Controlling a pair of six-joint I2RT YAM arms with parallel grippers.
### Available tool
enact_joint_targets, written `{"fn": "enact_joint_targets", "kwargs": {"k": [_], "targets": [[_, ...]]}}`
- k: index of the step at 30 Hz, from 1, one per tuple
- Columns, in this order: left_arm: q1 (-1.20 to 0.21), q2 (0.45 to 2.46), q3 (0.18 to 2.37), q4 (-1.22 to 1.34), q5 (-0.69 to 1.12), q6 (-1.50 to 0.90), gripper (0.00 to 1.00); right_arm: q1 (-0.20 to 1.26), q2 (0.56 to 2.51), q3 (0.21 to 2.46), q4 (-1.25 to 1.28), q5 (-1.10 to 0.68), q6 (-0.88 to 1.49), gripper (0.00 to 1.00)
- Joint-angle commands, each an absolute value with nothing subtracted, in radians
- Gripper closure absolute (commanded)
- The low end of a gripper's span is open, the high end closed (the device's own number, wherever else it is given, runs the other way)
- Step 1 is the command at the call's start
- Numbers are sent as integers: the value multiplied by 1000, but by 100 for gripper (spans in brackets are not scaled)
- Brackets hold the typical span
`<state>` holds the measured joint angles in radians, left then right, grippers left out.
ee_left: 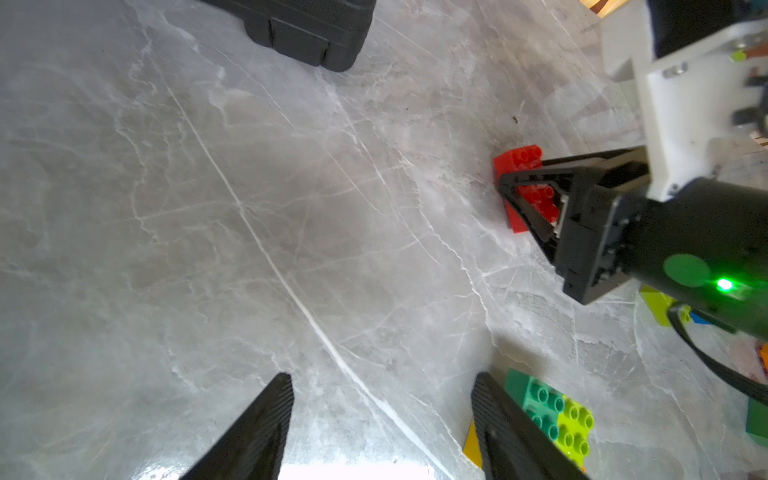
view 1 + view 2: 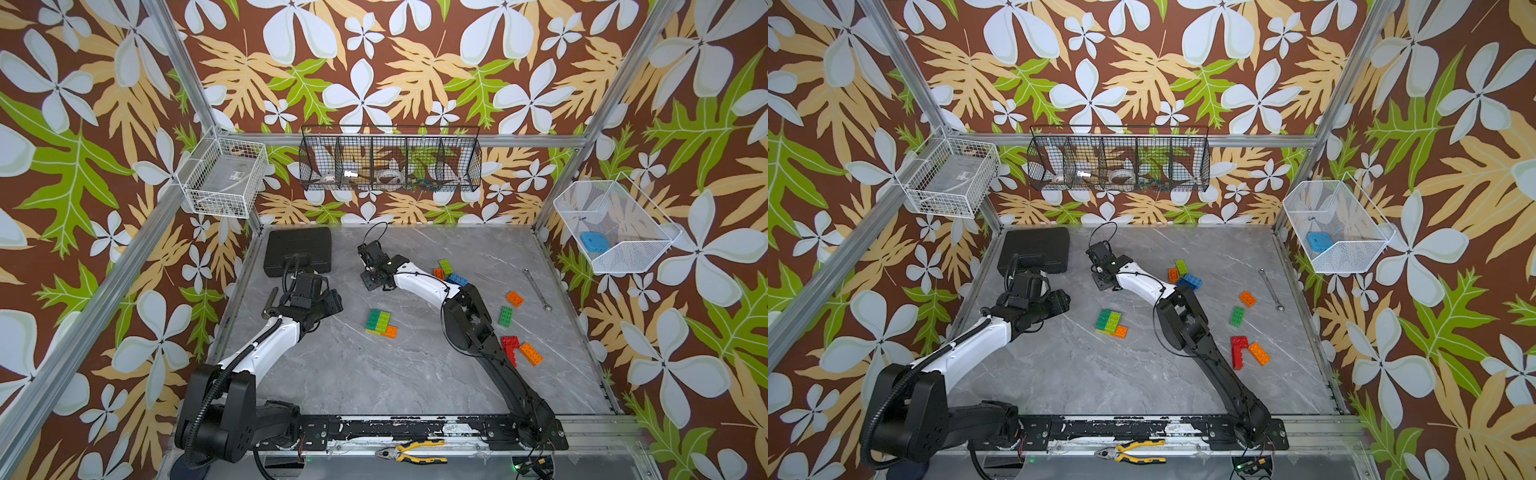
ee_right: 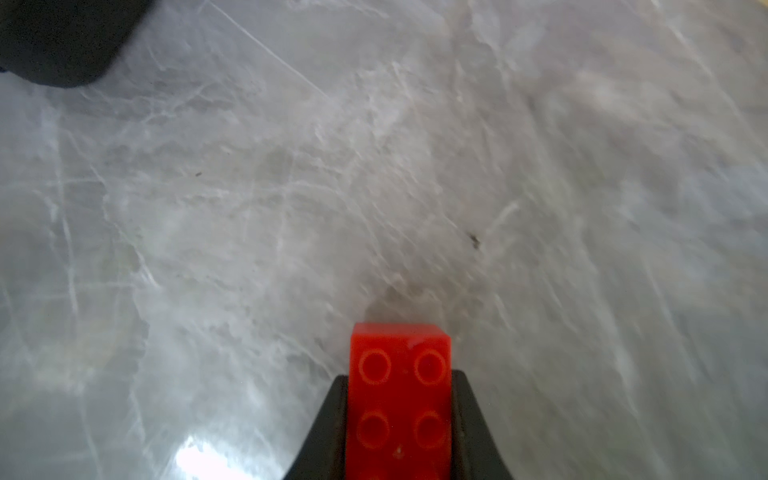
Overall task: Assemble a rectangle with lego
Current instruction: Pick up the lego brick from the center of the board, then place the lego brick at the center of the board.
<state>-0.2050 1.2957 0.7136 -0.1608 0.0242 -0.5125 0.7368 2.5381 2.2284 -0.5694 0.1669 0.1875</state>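
My right gripper should next pull back and go down to let go of the red brick on the open tabletop (image 2: 416,349) beside the cluster's orange brick, because that spot is back and below.
My right gripper (image 3: 400,376) is shut on a red lego brick (image 3: 399,349), its fingers pressed against both long sides, low over the grey table. The left wrist view shows the same red brick (image 1: 519,160) between the right gripper's (image 1: 525,195) fingers. Both top views show that gripper (image 2: 376,283) (image 2: 1105,282) mid-table at the back, covering the brick. A joined cluster of green, lime, yellow and orange bricks (image 2: 381,322) (image 2: 1111,322) (image 1: 555,415) lies mid-table. My left gripper (image 1: 382,415) (image 2: 332,304) is open and holds nothing, just left of the cluster.
Loose bricks: lime (image 2: 446,266), orange (image 2: 437,273) and blue (image 2: 457,279) by the right forearm; orange (image 2: 514,298), green (image 2: 505,316), red (image 2: 510,347) and orange (image 2: 530,354) at right. A black case (image 2: 298,249) sits back left, a wrench (image 2: 537,289) far right, pliers (image 2: 411,453) on the front rail.
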Motion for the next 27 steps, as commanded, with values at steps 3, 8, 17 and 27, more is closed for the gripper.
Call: {"fn": "enact_joint_targets", "kwargs": {"k": [3, 8, 17, 27], "targets": [[-205, 1279, 733, -154, 7, -499, 32, 738, 2348, 2023, -508, 254, 269, 82], [-206, 1261, 759, -173, -5, -495, 33, 738, 2079, 1669, -459, 314, 374, 85], [-322, 1161, 722, -57, -48, -508, 33, 743, 1630, 1004, -362, 232, 842, 86], [-368, 1143, 645, 89, -22, -568, 33, 776, 1615, 806, -273, 250, 1097, 77]]}}
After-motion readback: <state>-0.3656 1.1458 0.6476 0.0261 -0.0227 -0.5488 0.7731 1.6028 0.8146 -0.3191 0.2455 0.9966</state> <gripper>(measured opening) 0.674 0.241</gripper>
